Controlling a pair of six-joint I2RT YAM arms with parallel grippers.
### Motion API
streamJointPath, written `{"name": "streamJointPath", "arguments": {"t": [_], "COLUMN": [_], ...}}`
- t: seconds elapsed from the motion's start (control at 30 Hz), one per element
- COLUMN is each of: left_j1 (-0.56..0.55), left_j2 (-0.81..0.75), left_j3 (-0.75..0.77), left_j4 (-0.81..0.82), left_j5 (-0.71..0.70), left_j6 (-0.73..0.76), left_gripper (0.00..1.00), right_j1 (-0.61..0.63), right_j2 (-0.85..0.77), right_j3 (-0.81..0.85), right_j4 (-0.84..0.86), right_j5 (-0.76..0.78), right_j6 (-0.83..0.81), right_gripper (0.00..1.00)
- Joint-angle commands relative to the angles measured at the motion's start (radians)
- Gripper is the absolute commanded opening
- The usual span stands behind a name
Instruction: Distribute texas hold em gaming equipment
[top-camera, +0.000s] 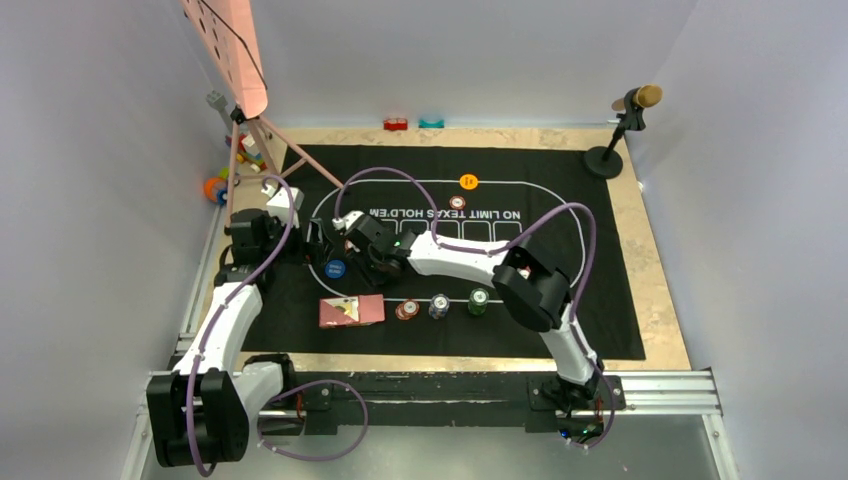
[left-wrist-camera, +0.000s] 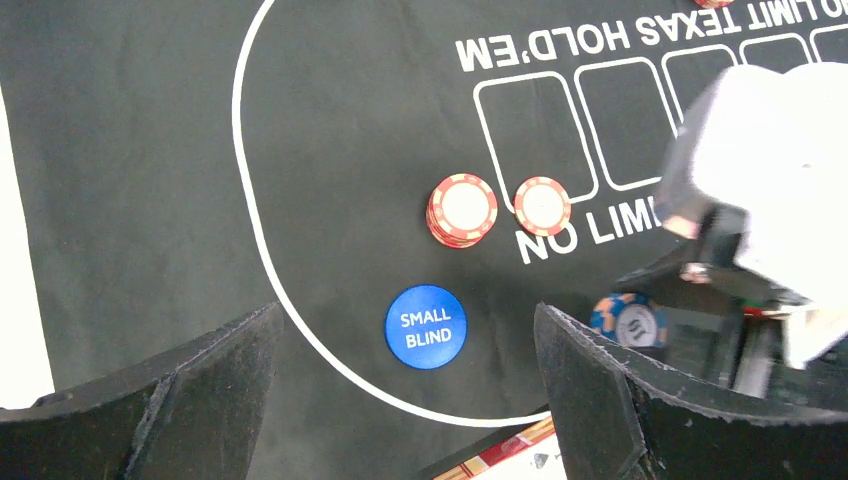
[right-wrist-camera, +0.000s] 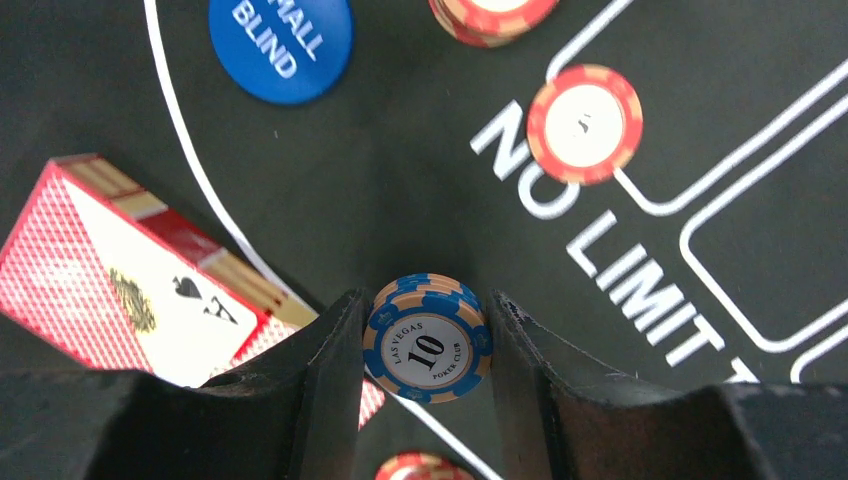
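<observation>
Bare space shows (top-camera: 351, 262) (right-wrist-camera: 425, 112) beside the red chips, so my right gripper will next move away from the pack toward the SMALL BLIND disc and down onto the mat.
My right gripper (right-wrist-camera: 426, 297) is shut on a small stack of blue 10 chips (right-wrist-camera: 427, 342), held edge-on between both fingers just above the black mat (top-camera: 600, 300). Beside it to the left lies a red-backed pack of playing cards (right-wrist-camera: 130, 290) showing an ace of spades. A blue SMALL BLIND disc (left-wrist-camera: 426, 327) lies on the mat between the wide-apart fingers of my open left gripper (left-wrist-camera: 407, 312). Beyond that disc sit a red chip stack (left-wrist-camera: 462, 209) and a single red chip (left-wrist-camera: 542, 205). In the top view, red (top-camera: 406, 309), blue (top-camera: 439, 305) and green (top-camera: 479, 300) stacks line the near side, and an orange disc (top-camera: 468, 181) lies far.
A microphone stand (top-camera: 607, 150) is at the mat's far right corner. Small toy blocks (top-camera: 398, 124) sit along the back edge, and more coloured toys (top-camera: 225, 180) lie at the left by a tripod's legs (top-camera: 262, 135). The two grippers are close together.
</observation>
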Motion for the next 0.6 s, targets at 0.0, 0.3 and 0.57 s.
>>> {"name": "streamJointPath", "arguments": {"t": [0.0,0.3,0.57], "left_j1": [-0.004,-0.004,-0.004], "left_j2": [-0.004,-0.016,-0.032], "left_j3": [0.037,0.032,0.021], "left_j4": [0.014,0.018,0.026], "left_j5": [-0.004,-0.002,0.007], "left_j6": [0.011,0.013,0.017], "left_gripper": [1.0,1.0,1.0], "right_j1": [0.005,0.005,0.005], "right_j2": [0.043,0.171,0.21], "right_j3": [0.128,0.239,0.256], "right_j4": [0.059,0.08,0.067], "right_j5": [-0.014,-0.01,-0.021], "right_j6": [-0.043,-0.053,-0.057], "right_gripper": [0.0,0.0,0.17]}}
